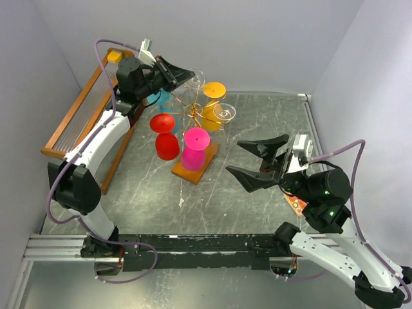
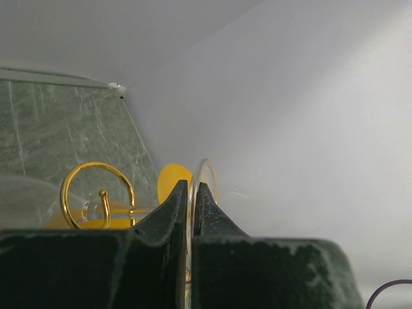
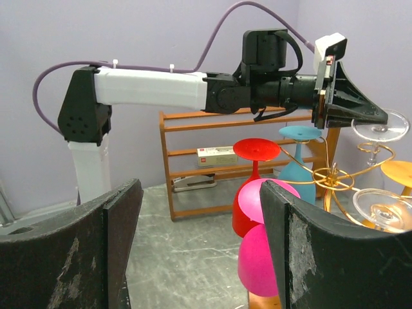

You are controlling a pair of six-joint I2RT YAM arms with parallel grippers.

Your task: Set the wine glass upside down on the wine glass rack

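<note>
My left gripper lowers the clear foot onto the gold scroll (image 2: 101, 195) below next and releases, as it still holds the foot above it.
The gold wire rack (image 1: 192, 113) stands on its brown wooden base (image 1: 196, 170) mid-table. Red (image 1: 165, 135), pink (image 1: 195, 148), blue (image 1: 159, 98), orange (image 1: 214, 104) and one clear glass (image 1: 224, 112) hang on it upside down. My left gripper (image 1: 185, 77) is at the rack's far top, shut on the thin foot of another clear wine glass (image 1: 197, 80). In the left wrist view the foot's edge (image 2: 206, 175) sits between the nearly closed jaws, next to a gold scroll (image 2: 96, 193). My right gripper (image 1: 235, 158) is open and empty to the rack's right.
A tall orange-brown wooden frame (image 1: 80, 116) with slatted rails leans along the left wall. The right wrist view shows the left arm (image 3: 148, 90), the held glass foot (image 3: 381, 125) above a gold scroll, and the red glass (image 3: 256, 149). A small orange card (image 1: 297, 204) lies under the right arm.
</note>
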